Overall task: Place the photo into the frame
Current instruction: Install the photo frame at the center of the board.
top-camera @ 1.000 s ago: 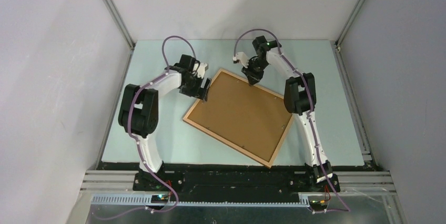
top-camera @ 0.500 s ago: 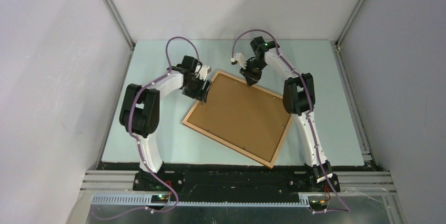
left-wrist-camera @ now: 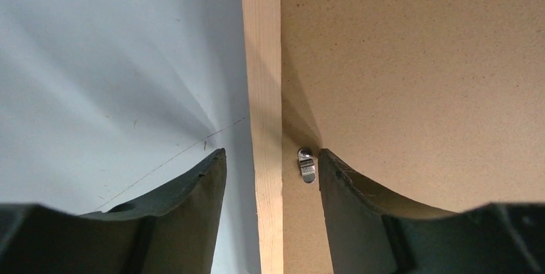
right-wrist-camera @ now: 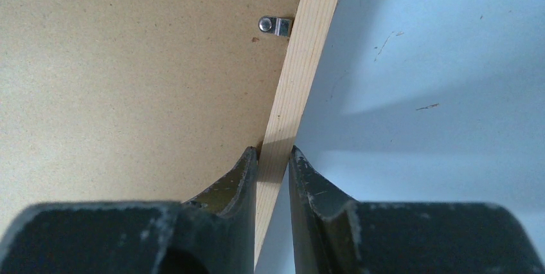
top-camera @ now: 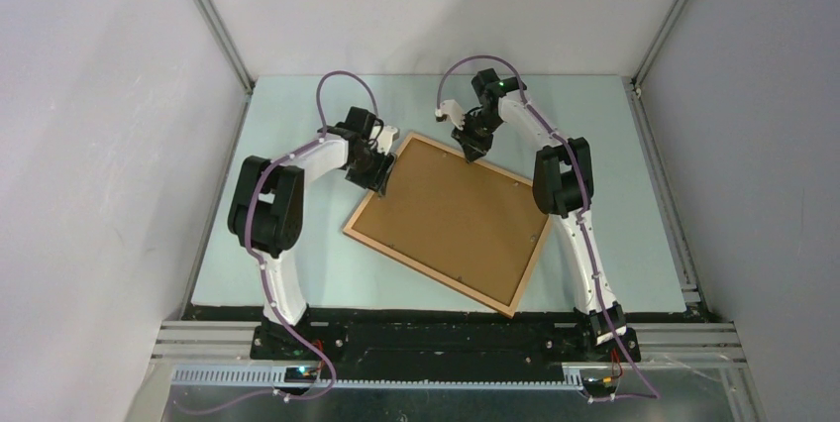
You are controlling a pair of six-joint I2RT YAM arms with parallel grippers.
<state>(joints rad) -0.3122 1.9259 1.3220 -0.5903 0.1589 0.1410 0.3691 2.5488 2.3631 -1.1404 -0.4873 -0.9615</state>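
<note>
My right gripper needs to slide the bar of the frame toward the far corner (top-camera: 411, 136) to its left in the top view next, and then let go, because the frame lies at an angle.
The frame (top-camera: 428, 271) lies back side up and turned at an angle on the table, with a brown backing board (top-camera: 451, 219) filling it. The photo is hidden. My left gripper (top-camera: 381, 176) is open and straddles the frame's left rail (left-wrist-camera: 262, 62). One finger is over the table and the other over the board, beside a small metal clip (left-wrist-camera: 307, 164), with gaps on both sides. My right gripper (top-camera: 473, 153) is shut on the far rail (right-wrist-camera: 302, 74), the wood pinched between its tips (right-wrist-camera: 273, 152).
Another metal clip (right-wrist-camera: 275, 26) sits against the rail ahead of the right gripper. The pale blue table (top-camera: 614, 244) is walled by grey panels on three sides, with aluminium posts at the back corners. Both arm bases stand at the near edge.
The left gripper's jaws have narrowed around the frame's left rail, and that arm has shifted slightly right across it, towards the board. The right gripper and the frame have stayed put.
</note>
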